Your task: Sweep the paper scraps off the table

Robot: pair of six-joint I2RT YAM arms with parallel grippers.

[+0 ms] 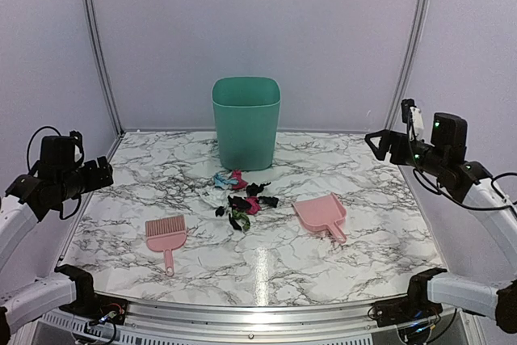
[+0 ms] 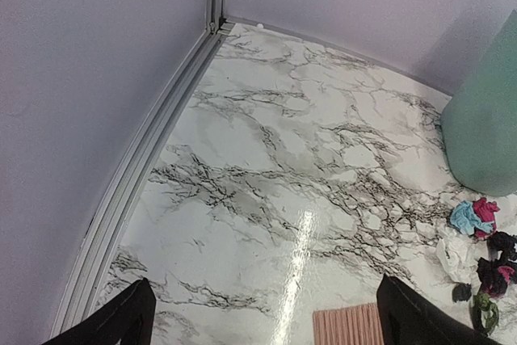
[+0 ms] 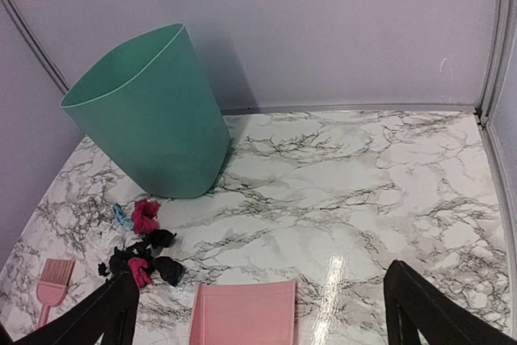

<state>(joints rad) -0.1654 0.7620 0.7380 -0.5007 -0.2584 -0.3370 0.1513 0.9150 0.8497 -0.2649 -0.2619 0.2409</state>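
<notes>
The robot's left gripper needs to move down and to the right in the top view next, onto the brush's handle [image 1: 169, 262], and close there, because it is narrower than the brush's head.
The paper scraps [image 1: 242, 195], black, magenta, green and light blue, lie bunched in the middle of the marble table [image 1: 266, 264], just in front of the bin. They also show at the right edge of the left wrist view, as scraps [image 2: 485, 256], and low on the left of the right wrist view, as scraps [image 3: 145, 256]. My left gripper [image 1: 98, 172] hovers high over the table's left side, open and empty [image 2: 266, 313]. Over the right side my right gripper [image 1: 376, 141] hangs even higher, open with nothing in it [image 3: 262, 271].
A green bin [image 1: 246, 119] stands upright at the back centre. A pink comb-like brush [image 1: 166, 236] lies left of the scraps, its handle toward the front. A pink dustpan [image 1: 321, 214] lies to their right. Walls close in the back and both sides.
</notes>
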